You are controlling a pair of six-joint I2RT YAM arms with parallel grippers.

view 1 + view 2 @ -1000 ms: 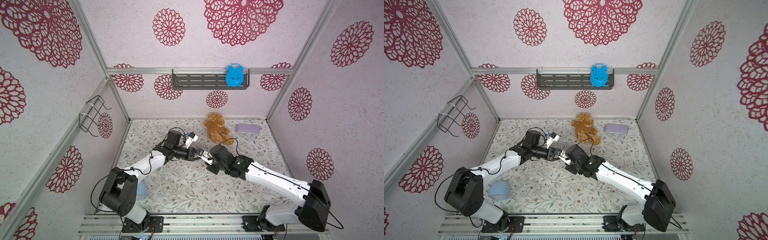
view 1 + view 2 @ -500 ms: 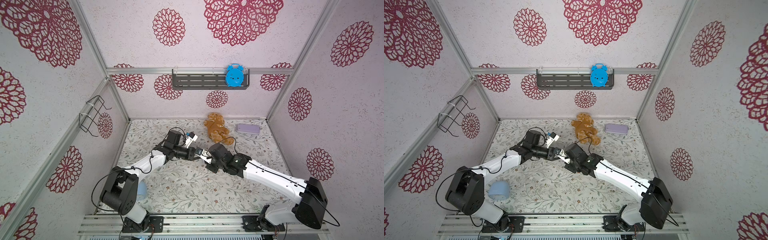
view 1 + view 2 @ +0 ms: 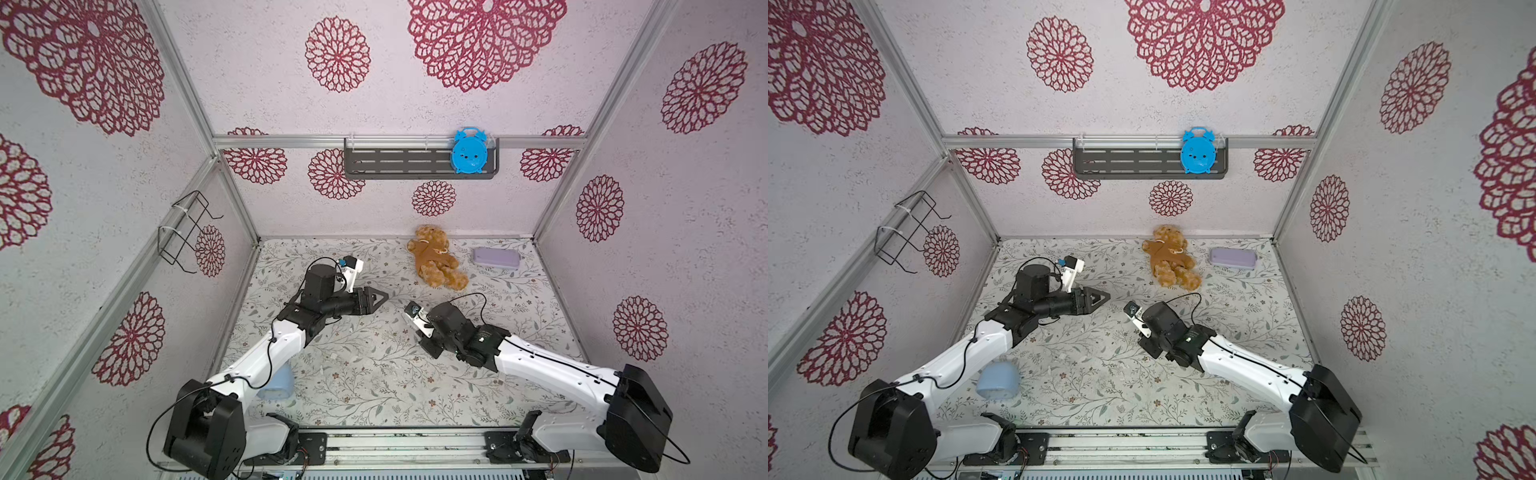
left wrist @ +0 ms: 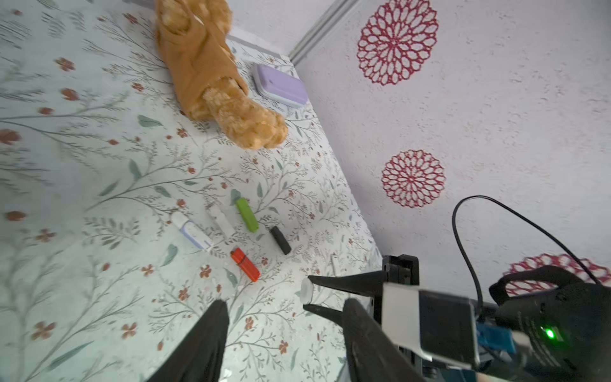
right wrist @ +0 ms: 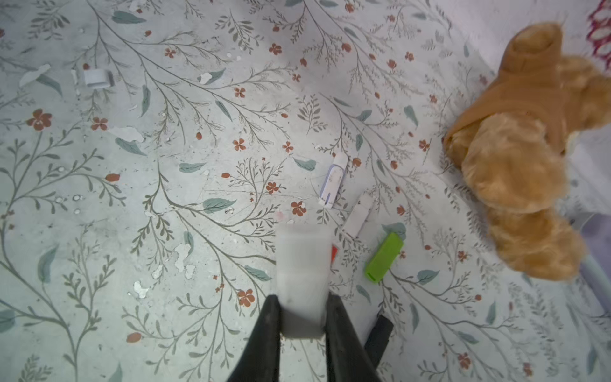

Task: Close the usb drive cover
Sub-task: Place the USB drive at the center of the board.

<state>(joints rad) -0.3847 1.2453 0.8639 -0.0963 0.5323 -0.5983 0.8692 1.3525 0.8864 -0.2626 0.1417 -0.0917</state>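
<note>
My right gripper lowers the white usb drive (image 5: 302,274) down onto the bare tabletop (image 5: 263,221) beside the red drive next and releases it, since its cover shows in place.
My right gripper (image 5: 303,297) is shut on a white usb drive (image 5: 302,274), which sticks out past its fingertips above the table. In the left wrist view the drive's outer end (image 4: 306,291) is white and rounded, like a cover in place, with no metal plug showing. My left gripper (image 4: 286,302) stands open and empty, a short way from the drive and pointing at it. In both top views the left gripper (image 3: 384,297) (image 3: 1106,296) is apart from the right arm's wrist (image 3: 449,324) (image 3: 1163,322). The right fingers are hidden under their camera there.
Several other drives lie together on the table: green (image 4: 247,215), red (image 4: 245,264), black (image 4: 280,239) and two white (image 4: 191,230). A small white cap (image 5: 97,77) lies alone. A teddy bear (image 3: 436,262) and purple case (image 3: 496,258) sit at the back, a blue cup (image 3: 998,380) at the front left.
My left gripper was shut at the drive's end where both grippers met. It has opened and drawn back to the left. The right gripper has pulled back slightly, still holding the drive.
</note>
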